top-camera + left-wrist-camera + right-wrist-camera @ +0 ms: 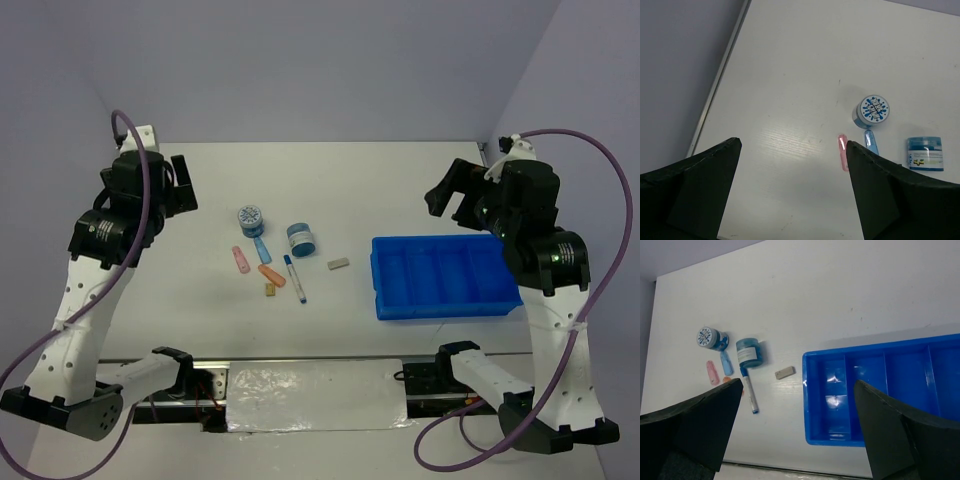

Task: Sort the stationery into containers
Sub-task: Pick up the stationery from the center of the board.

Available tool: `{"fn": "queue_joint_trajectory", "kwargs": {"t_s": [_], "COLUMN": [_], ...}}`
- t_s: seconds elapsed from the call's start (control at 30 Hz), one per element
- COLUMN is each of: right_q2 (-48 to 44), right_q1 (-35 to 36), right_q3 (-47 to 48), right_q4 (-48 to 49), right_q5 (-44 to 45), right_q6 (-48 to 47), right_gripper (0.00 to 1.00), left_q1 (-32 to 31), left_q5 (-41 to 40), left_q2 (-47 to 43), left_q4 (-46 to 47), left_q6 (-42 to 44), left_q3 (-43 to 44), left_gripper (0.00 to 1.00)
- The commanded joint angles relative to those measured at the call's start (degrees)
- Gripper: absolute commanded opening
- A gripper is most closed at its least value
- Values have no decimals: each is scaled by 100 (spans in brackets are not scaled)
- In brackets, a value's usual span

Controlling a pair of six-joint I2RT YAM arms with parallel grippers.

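My right gripper should move past the lying jar and go down around the upright jar (251, 221) (713, 338) at the far end of the stationery cluster, because its top faces up.
The stationery lies in a cluster at mid-table: two blue-white jars, a pink bar (240, 260), a light-blue bar (263, 248), an orange bar (271, 275), a blue-capped pen (294, 278), a grey block (338, 264) and a tan block (269, 290). The blue tray (445, 300) stands to their right with nothing in its compartments (810, 405). My left gripper (181, 186) (792, 145) is open and empty, raised left of the cluster. My right gripper (452, 200) (797, 385) is open and empty, raised behind the tray.
The table's left edge (720, 85) meets the grey wall. A dark rail with a shiny plate (315, 385) runs along the near edge between the arm bases. Purple cables loop over both arms.
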Motion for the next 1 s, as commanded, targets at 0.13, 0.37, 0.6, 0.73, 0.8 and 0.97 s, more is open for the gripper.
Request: {"fn": "queue_joint_trajectory", "kwargs": {"t_s": [0.13, 0.37, 0.6, 0.73, 0.8, 0.97], "right_q2": [-99, 267, 3517, 6290, 7113, 7979], "right_q1": [-19, 320, 3090, 3838, 4058, 4094], "right_q3": [59, -669, 636, 3537, 4589, 4869], "right_q4": [-132, 692, 1520, 1082, 747, 1684], "right_q5": [159, -948, 474, 817, 897, 599], "right_q6": [32, 189, 137, -318, -573, -741], "right_gripper": [100, 100, 100, 100, 100, 100], "left_q1": [-13, 31, 355, 672, 734, 769], "left_q5": [-219, -762, -123, 386, 711, 862], "left_q2": [-253, -106, 388, 161, 81, -130], "left_q4": [-74, -529, -1436, -1463, -1401, -1383], "left_q6": [-192, -893, -1606, -1669, -1660, -1554], "left_q3": [-226, -253, -33, -347, -515, -955], "left_gripper": [99, 99, 99, 99, 99, 99]}}
